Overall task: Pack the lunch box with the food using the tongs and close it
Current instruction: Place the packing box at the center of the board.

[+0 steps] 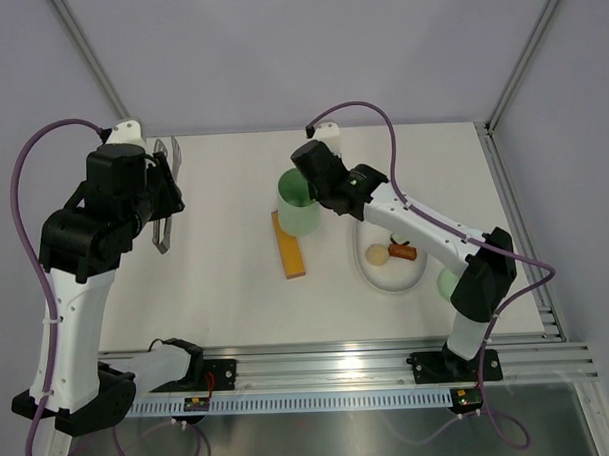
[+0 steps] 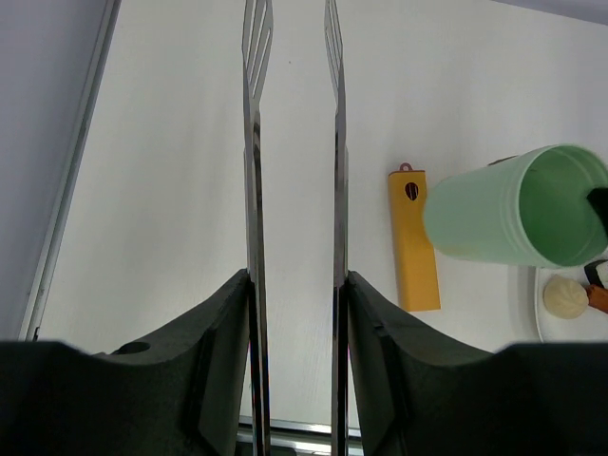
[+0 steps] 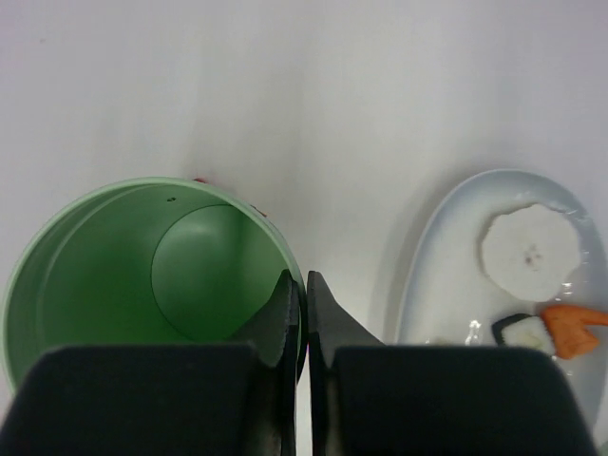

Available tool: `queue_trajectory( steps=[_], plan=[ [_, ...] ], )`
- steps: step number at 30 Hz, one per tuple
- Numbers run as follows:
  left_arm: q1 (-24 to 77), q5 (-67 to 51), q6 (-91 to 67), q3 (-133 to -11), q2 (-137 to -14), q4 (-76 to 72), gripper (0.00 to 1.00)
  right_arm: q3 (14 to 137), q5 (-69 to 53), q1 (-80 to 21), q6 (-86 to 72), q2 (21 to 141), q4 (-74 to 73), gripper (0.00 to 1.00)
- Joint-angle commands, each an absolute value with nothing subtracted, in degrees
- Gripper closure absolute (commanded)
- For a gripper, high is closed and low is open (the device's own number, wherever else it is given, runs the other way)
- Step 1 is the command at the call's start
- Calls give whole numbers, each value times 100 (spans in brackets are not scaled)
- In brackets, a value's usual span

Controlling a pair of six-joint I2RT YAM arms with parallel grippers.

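The bare tabletop (image 1: 333,227) beside the plate is below my right gripper, so my right gripper will next move toward the plate (image 1: 368,271) and down to release the lunch box.
My left gripper (image 1: 164,200) (image 2: 296,280) is shut on the grey metal tongs (image 1: 166,158) (image 2: 255,171), whose two arms run forward between its fingers and stand apart above the bare table. The mint-green lunch box (image 1: 296,210) (image 2: 513,204) (image 3: 142,275) stands upright, open, with nothing inside. My right gripper (image 1: 309,195) (image 3: 305,285) is shut on its rim, one finger inside and one outside. The food lies on the white plate (image 1: 368,271) (image 3: 427,285): a rice ball (image 1: 377,253) (image 2: 566,296) (image 3: 529,252), an orange piece (image 3: 570,328) and a dark-and-white cube (image 3: 522,332).
A long orange block (image 1: 288,247) (image 2: 413,242) lies on the table just in front of the lunch box. The pale green lid (image 1: 448,283) lies right of the plate, partly hidden by my right arm. A metal rail runs along the table's right edge.
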State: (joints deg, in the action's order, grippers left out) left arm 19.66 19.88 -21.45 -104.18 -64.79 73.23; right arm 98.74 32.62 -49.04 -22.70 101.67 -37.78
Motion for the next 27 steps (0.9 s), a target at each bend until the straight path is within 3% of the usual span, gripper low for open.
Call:
queue_trajectory(
  steps=[1, 15, 27],
  plan=[
    [1960, 1899, -2118, -10336, -6381, 6944, 55, 9757, 3814, -4642, -2101, 9791, -3674, 100],
    [1960, 1512, -2188, -9905, -6363, 6706, 55, 9624, 3226, -3613, -1784, 10529, -3041, 100],
    [1960, 1178, -2180, -9483, -6311, 6539, 56, 9993, 2988, -3489, -1784, 11355, -2848, 100]
  ],
)
